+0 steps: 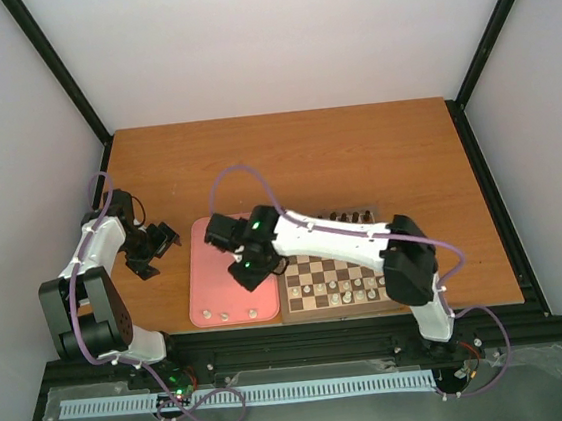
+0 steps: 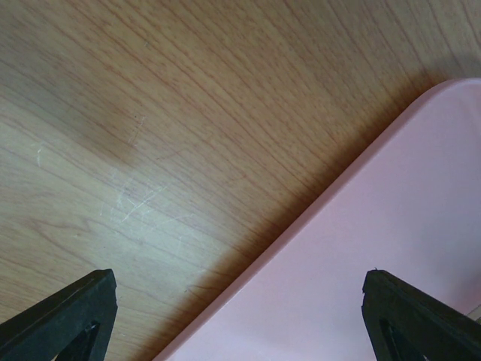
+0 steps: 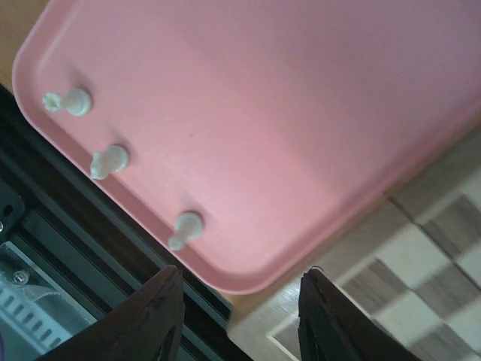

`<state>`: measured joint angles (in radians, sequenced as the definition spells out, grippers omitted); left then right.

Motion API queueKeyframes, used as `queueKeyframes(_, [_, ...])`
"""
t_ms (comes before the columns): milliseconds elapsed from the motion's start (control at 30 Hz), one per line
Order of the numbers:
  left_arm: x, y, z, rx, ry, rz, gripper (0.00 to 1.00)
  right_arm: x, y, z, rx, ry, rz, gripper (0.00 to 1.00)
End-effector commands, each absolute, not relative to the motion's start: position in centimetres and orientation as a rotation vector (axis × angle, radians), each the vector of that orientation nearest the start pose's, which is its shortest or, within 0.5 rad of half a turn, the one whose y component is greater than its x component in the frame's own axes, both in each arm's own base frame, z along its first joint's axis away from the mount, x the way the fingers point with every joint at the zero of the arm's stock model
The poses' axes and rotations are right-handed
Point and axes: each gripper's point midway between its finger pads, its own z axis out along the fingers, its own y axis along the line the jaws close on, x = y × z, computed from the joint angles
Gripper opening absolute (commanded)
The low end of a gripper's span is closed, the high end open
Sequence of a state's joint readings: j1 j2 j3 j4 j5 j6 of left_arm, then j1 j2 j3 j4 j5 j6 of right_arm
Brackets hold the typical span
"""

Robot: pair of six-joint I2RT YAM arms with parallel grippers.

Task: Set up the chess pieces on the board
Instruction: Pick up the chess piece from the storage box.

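My right gripper moves down and back next onto the slim top of the tray piece [image 1: 253, 314] [image 3: 179, 239] nearest the board. This piece stands below the gripper, nearer my base, still unplaced.
The board [image 1: 297, 266] lies right of centre; its corner shows in the right wrist view [image 3: 428, 256]. Several white chess pieces [image 1: 342, 293] stand on its near rows. Three more white pieces [image 1: 226, 316] stand along the near edge of the pink tray [image 1: 215, 278]; the right wrist view shows them [image 3: 110, 160] on the tray [image 3: 285, 113]. My right gripper [image 1: 252, 271] hovers open and empty over the tray's near right corner [image 3: 240, 304]. My left gripper [image 1: 160, 241] is open and empty beside the tray's left edge [image 2: 240, 320].
Dark brown pieces [image 1: 350, 214] stand along the board's far row. The right arm stretches over the board. The black frame rail [image 1: 304, 334] runs just beyond the tray's near edge. The left wrist view shows bare wooden table [image 2: 150, 113] and the tray's edge [image 2: 391, 210].
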<state>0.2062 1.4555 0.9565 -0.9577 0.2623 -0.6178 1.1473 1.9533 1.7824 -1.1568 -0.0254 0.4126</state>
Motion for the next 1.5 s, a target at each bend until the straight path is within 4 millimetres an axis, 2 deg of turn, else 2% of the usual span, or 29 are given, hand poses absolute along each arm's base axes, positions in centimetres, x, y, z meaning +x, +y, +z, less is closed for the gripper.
queueKeyframes(0, [27.5,1.0,8.7,-1.176,2.76,-0.445,1.0,14.9,41.8,11.1,-1.223,2.76,0.313,0.41])
queueKeyframes(100, [27.5,1.0,8.8,-1.176,2.757,-0.447,1.0,13.4,42.3,9.4,-1.263,2.783,0.339,0.41])
queueKeyframes(333, [27.5,0.9,8.5,-1.178,2.759,-0.456,1.0,11.9,42.5,7.2,-1.359,2.819,0.355,0.42])
queueKeyframes(600, [27.4,0.8,8.7,-1.172,2.755,-0.456,1.0,11.2,41.9,4.9,-1.392,2.871,0.326,0.41])
queueKeyframes(900, [27.6,0.9,8.5,-1.176,2.761,-0.452,1.0,10.8,41.8,3.9,-1.435,2.876,0.327,0.36])
queueKeyframes(1100, [27.5,0.9,8.3,-1.18,2.769,-0.449,1.0,10.8,41.9,3.4,-1.456,2.876,0.325,0.23])
queueKeyframes(1233, [27.7,0.9,8.3,-1.178,2.77,-0.447,1.0,11.2,41.9,3.8,-1.457,2.859,0.3,0.04])
queueKeyframes(1367, [27.7,0.9,8.3,-1.178,2.771,-0.446,1.0,12.0,41.7,5.0,-1.444,2.819,0.262,0.03])
queueKeyframes(1467, [27.7,0.9,8.3,-1.178,2.771,-0.447,1.0,12.6,41.3,7.2,-1.394,2.794,0.265,0.03])
